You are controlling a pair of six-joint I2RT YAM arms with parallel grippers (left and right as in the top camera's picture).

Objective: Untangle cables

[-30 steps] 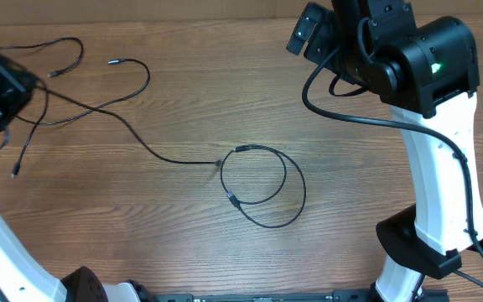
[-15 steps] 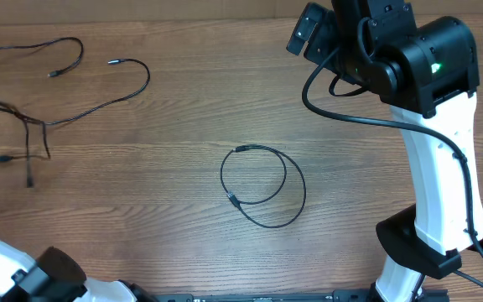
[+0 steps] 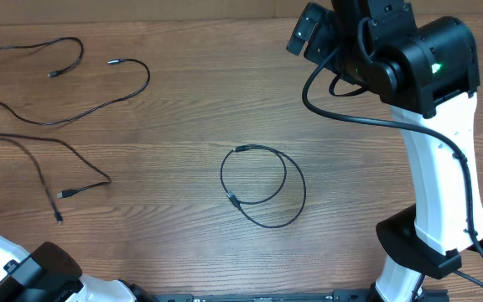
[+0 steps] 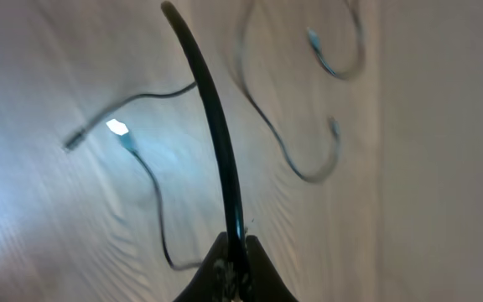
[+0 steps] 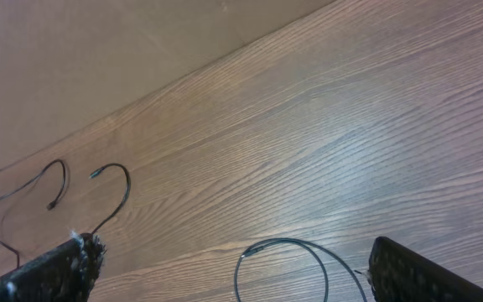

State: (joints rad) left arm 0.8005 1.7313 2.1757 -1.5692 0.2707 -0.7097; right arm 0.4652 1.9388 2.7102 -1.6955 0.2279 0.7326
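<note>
Bare tabletop [image 3: 82,139] beside the wide loop lies below my left gripper, to its right in the overhead view, so I'll carry the cable across, lower and release it.
Three thin black cables lie apart on the wooden table. One runs in a wide loop at the top left [image 3: 99,106] and also shows in the right wrist view [image 5: 124,180]. A second [image 3: 82,158] trails in from the left edge, its two plug ends at the lower left. The third [image 3: 221,178] lies coiled at the centre, also in the right wrist view [image 5: 283,243]. My left gripper [image 4: 235,260] is outside the overhead view and is shut on the second cable [image 4: 216,134]. My right gripper [image 5: 233,268] is open and empty, raised over the table's far side [image 3: 309,33].
The right arm's white column and base [image 3: 430,226] stand at the right, with thick black wiring [image 3: 342,113] hanging from it. Part of the left arm's base [image 3: 32,277] shows at the bottom left corner. The table's far edge meets a wall [image 5: 99,50].
My left gripper has gone out of the overhead view to the left. The cable it holds came away from the top-left loop and now lies at the lower left. The right arm has not moved.
</note>
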